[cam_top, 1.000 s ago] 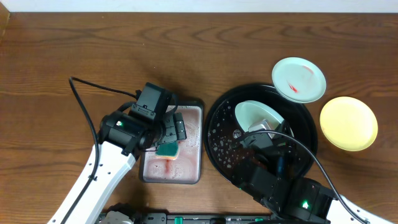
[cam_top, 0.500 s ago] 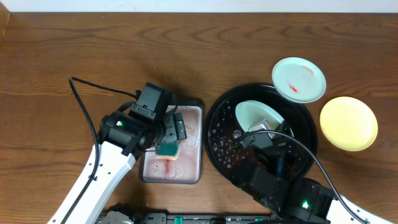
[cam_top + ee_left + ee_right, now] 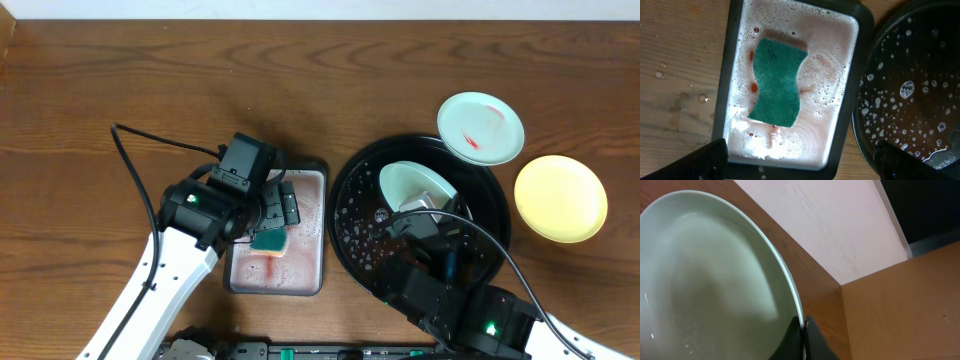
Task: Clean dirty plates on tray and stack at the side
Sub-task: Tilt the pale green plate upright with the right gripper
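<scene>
I will move my right gripper over the pale yellow plate [image 3: 560, 197], right in the overhead view, then down to release the mint-white plate's rim.
The round black tray [image 3: 356, 225] lies right of centre, wet with foam. My right gripper [image 3: 803, 326] is shut on the rim of a pale mint-white plate [image 3: 412, 185], held tilted over the tray; the plate fills the left half of the right wrist view [image 3: 710, 280] and has a pink-red smear at its left edge. A second mint-white plate [image 3: 481, 127] with red smears rests at the tray's far rim. The pale yellow plate [image 3: 560, 197] lies on the table right of the tray. My left gripper [image 3: 800, 157] is open and empty above the teal sponge [image 3: 776, 82].
The sponge lies in a small grey rectangular tray [image 3: 312, 280] filled with pinkish soapy water, left of the black tray; it also shows in the left wrist view [image 3: 725, 80]. A black cable [image 3: 140, 160] runs over the table at the left.
</scene>
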